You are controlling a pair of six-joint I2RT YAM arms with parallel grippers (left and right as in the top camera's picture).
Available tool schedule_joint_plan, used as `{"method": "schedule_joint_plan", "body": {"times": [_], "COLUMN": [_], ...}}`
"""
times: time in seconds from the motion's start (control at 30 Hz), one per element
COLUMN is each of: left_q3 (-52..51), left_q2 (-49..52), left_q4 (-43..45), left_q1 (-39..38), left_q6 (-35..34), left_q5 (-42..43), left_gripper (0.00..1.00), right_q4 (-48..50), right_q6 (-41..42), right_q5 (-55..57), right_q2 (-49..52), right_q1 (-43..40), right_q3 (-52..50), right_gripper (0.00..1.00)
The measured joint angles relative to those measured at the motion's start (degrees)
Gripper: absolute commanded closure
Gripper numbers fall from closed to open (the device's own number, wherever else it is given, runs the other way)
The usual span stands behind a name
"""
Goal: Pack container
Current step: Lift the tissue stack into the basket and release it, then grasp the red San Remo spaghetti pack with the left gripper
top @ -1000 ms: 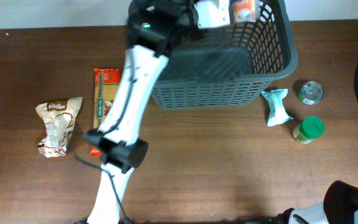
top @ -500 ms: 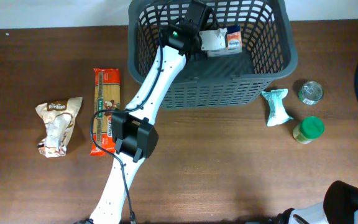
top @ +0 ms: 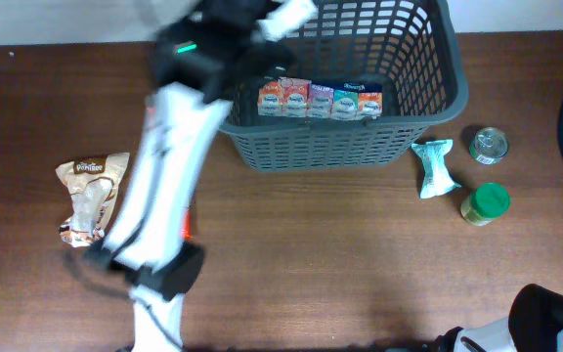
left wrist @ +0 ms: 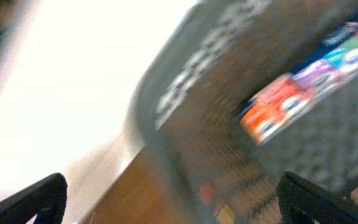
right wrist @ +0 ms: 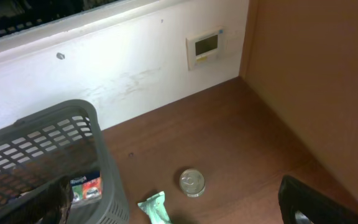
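Note:
The red packet is still outside the basket (top: 438,93), so my left gripper needs to swing to the left in the overhead view and come down onto that packet.
The container, a dark grey lattice basket (top: 438,93), stands at the back of the table. Inside it a box with a row of coloured panels (top: 321,100) lies along the near wall; the left wrist view shows the same box (left wrist: 303,93) blurred. My left arm (top: 203,59) is a blur over the basket's left rim. My left gripper (left wrist: 171,186) is open with nothing between its fingers. My right gripper (right wrist: 176,199) is open and empty too, away from the basket.
Right of the basket lie a teal packet (top: 434,166), a tin can (top: 489,145) and a green-lidded jar (top: 485,203). A brown bag (top: 91,196) lies at the left. A red packet (top: 186,223) is mostly hidden under the left arm. A white wall runs behind the table.
The left gripper carried the box into the basket, opened and let it go, then swung back toward the left rim. The box now rests against the near wall. The right arm stayed still.

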Motion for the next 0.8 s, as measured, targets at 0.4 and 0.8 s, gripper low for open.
{"method": "schedule_joint_plan", "body": {"times": [0.4, 0.8], "left_q3": [-2.5, -27.3], "left_q2": [-5.1, 9.8], "left_q4": [-17.0, -7.0], "left_q1": [21.2, 29.4], "left_q6": [-23.0, -29.1], "left_q5": [1.5, 12.9], "left_gripper": [0.15, 0.05], "right_q4": [0.0, 0.0], "right_q6": [0.0, 0.0], "right_q5": [0.0, 0.0], "right_q2": [0.0, 0.0], "right_q1": [0.0, 0.0], "right_q3": [0.0, 0.0], "right_gripper": [0.01, 0.01]}}
